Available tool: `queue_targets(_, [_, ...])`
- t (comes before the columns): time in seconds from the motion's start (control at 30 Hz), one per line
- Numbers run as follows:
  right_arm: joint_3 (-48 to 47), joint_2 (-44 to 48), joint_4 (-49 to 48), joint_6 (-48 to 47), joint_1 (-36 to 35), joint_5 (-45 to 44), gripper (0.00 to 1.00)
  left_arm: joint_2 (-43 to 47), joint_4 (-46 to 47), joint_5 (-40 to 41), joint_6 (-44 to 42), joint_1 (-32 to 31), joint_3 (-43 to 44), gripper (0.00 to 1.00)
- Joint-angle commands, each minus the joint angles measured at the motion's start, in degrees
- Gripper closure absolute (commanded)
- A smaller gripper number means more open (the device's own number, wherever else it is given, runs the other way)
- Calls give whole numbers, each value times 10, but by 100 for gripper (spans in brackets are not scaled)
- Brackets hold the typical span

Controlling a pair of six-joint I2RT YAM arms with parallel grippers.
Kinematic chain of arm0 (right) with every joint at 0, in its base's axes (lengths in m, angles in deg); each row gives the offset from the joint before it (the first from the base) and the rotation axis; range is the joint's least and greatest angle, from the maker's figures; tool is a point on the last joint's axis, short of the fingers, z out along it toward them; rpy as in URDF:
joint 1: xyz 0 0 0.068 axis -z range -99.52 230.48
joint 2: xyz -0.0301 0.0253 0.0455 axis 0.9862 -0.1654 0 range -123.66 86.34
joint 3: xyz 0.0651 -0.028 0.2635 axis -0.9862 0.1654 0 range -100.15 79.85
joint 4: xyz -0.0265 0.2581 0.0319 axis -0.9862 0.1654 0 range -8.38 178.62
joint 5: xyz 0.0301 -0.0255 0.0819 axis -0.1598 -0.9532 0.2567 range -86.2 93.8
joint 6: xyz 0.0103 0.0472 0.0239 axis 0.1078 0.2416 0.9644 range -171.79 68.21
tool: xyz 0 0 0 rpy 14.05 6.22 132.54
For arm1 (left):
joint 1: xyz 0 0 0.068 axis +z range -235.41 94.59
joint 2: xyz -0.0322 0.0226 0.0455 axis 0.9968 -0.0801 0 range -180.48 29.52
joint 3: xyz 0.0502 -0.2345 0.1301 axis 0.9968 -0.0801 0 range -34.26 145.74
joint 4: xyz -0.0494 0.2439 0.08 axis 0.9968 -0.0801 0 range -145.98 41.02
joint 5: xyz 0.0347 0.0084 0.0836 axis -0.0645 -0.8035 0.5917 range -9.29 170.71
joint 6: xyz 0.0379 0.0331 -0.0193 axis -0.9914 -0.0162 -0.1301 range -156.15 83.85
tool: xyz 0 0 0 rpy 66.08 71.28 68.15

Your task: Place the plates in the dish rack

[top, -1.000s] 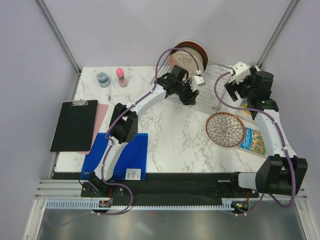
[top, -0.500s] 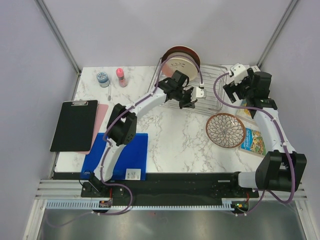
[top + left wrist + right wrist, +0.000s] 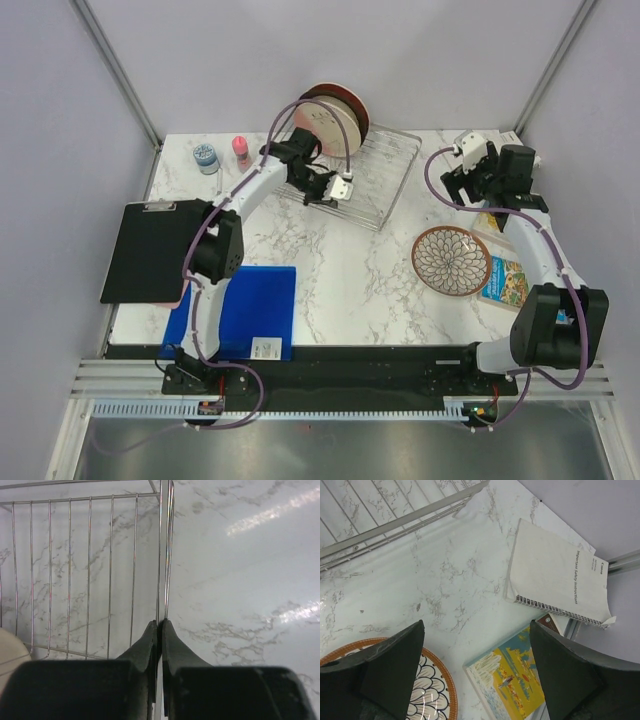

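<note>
My left gripper draws back toward the blue board next, with the dish rack's near rim still pinched, and opens only after that.
The dish rack, a silver wire basket, lies skewed at the back of the table. Plates stand upright in its far left end, a dark red-brown one behind cream ones. My left gripper is shut on the rack's near rim; in the left wrist view the gripper pinches the rim wire of the dish rack, and a cream plate edge shows at lower left. A white plate with brown petals lies flat at the right. My right gripper hangs open above the table, with the petal plate below its left finger.
A black clipboard and a blue board lie at the left. Two small bottles stand at the back left. A colourful book and a white manual lie by the right edge.
My left gripper shut on the rack's rim and dragged the rack, with its plates, to the left and turned it. The right gripper shifted slightly and stayed open.
</note>
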Motion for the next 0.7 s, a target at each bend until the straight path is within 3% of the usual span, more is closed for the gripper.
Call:
queue_targets(0.0, [-16, -5, -10, 12, 2, 35, 7, 113, -85, 41, -170, 1, -79, 98])
queue_targets(0.27, [-44, -50, -20, 51, 0, 70, 9, 240, -88, 104, -318, -6, -264, 98])
queue_targets(0.47, [-153, -154, 63, 52, -43, 129, 18, 258, -48, 135, -345, 0, -322, 98])
queue_targets(0.67, [-233, -225, 83, 74, -121, 145, 18, 240, 5, 166, -351, 11, -333, 98])
